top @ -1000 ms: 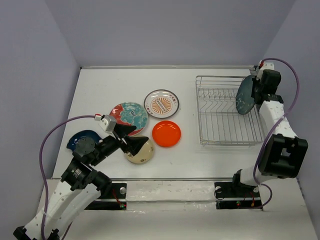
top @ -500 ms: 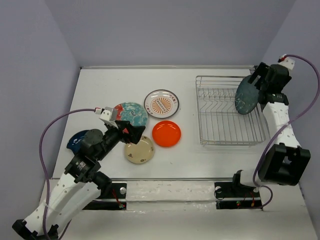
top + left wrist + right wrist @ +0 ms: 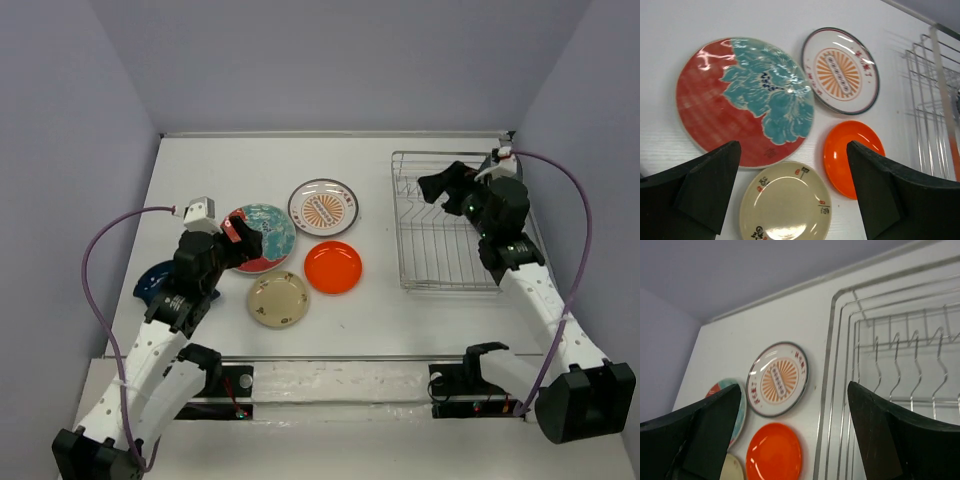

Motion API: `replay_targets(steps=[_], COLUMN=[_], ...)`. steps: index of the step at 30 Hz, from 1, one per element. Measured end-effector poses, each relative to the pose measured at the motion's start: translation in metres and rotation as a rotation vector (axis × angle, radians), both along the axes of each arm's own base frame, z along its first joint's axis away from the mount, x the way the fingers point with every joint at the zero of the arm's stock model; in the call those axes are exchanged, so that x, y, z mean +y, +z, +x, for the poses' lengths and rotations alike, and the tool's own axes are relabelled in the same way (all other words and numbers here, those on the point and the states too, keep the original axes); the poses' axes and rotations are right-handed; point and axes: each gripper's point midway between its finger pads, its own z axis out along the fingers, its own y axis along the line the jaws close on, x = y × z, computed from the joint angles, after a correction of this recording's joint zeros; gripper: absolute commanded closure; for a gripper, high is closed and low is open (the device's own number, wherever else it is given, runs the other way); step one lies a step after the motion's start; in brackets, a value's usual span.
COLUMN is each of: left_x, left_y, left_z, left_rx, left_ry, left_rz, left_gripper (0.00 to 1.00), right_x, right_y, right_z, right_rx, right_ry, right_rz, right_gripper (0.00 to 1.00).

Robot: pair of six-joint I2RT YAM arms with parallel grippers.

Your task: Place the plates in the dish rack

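Note:
Bare tabletop leaves room for a finger at the floral plate's red edge (image 3: 684, 124), so next my left gripper needs to shift left in the top view and down onto it.
Five plates lie flat on the table left of the dish rack (image 3: 440, 262): a red-rimmed teal floral plate (image 3: 268, 225), a sunburst plate (image 3: 324, 207), an orange-red plate (image 3: 333, 267), a small cream plate (image 3: 279, 299), and a dark blue plate (image 3: 152, 281) half under the left arm. My left gripper (image 3: 243, 240) hovers open and empty over the floral plate's near edge. In the left wrist view its fingers (image 3: 705, 185) frame the cream plate (image 3: 785, 205). My right gripper (image 3: 440, 187) hangs open and empty above the rack's far left part (image 3: 880, 350).
The rack stands at the table's right side, close to the right wall. Grey walls enclose the table at the back and on both sides. The right arm's cable (image 3: 575, 230) loops along the rack's right side.
My right gripper opened off the dark teal plate at the rack's right end and swung left over the rack. My left gripper drew back from the cream plate towards the floral plate.

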Motion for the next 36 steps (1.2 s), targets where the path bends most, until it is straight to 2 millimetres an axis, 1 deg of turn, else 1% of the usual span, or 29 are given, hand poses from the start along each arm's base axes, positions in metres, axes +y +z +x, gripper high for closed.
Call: replay_targets(steps=[1,2,4,5,6,7,10,13,16,21,26,30,31,34,35,36], left_x=[0.008,0.018,0.028,0.031,0.033,0.037,0.045,0.052,0.061,0.081,0.091,0.089,0.088,0.088,0.088,0.088], left_y=[-0.007,-0.018,-0.041,-0.054,-0.062,-0.077,-0.101,-0.108,-0.116,-0.130,-0.136,-0.148,-0.152,-0.160,-0.163,-0.164], left_z=[0.003,0.006,0.006,0.006,0.006,0.005,0.009,0.019,0.028,0.039,0.048,0.056,0.057,0.062,0.064,0.066], left_rx=[0.022,0.051,0.107,0.140,0.161,0.200,0.266,0.280,0.290,0.310,0.298,0.314,0.322,0.335,0.337,0.337], left_ry=[0.038,0.084,0.140,0.167,0.185,0.214,0.294,0.352,0.403,0.480,0.513,0.500,0.499,0.499,0.499,0.501], left_rz=[-0.012,-0.030,-0.061,-0.082,-0.098,-0.117,-0.167,-0.193,-0.207,-0.215,-0.228,-0.249,-0.254,-0.272,-0.278,-0.284], left_gripper=[0.05,0.09,0.11,0.11,0.11,0.11,0.11,0.11,0.12,0.13,0.18,0.22,0.25,0.28,0.31,0.32], right_x=[0.009,0.019,0.031,0.037,0.044,0.048,0.058,0.065,0.068,0.074,0.078,0.082,0.082,0.084,0.085,0.085], right_y=[-0.010,-0.022,-0.041,-0.046,-0.053,-0.056,-0.060,-0.056,-0.046,-0.034,-0.035,-0.041,-0.042,-0.047,-0.048,-0.050], right_z=[-0.005,-0.011,-0.022,-0.027,-0.034,-0.039,-0.048,-0.052,-0.055,-0.059,-0.062,-0.061,-0.061,-0.061,-0.061,-0.062], right_rx=[0.019,0.040,0.075,0.083,0.093,0.097,0.091,0.071,0.039,-0.002,0.003,0.018,0.020,0.024,0.027,0.027], right_ry=[0.033,0.074,0.127,0.151,0.181,0.198,0.247,0.281,0.304,0.338,0.366,0.381,0.384,0.392,0.395,0.397], right_rz=[0.004,0.006,0.014,0.016,0.019,0.022,0.030,0.042,0.059,0.076,0.086,0.096,0.098,0.106,0.110,0.112], right_gripper=[0.08,0.08,0.09,0.09,0.09,0.09,0.09,0.10,0.10,0.11,0.14,0.16,0.16,0.18,0.18,0.18])
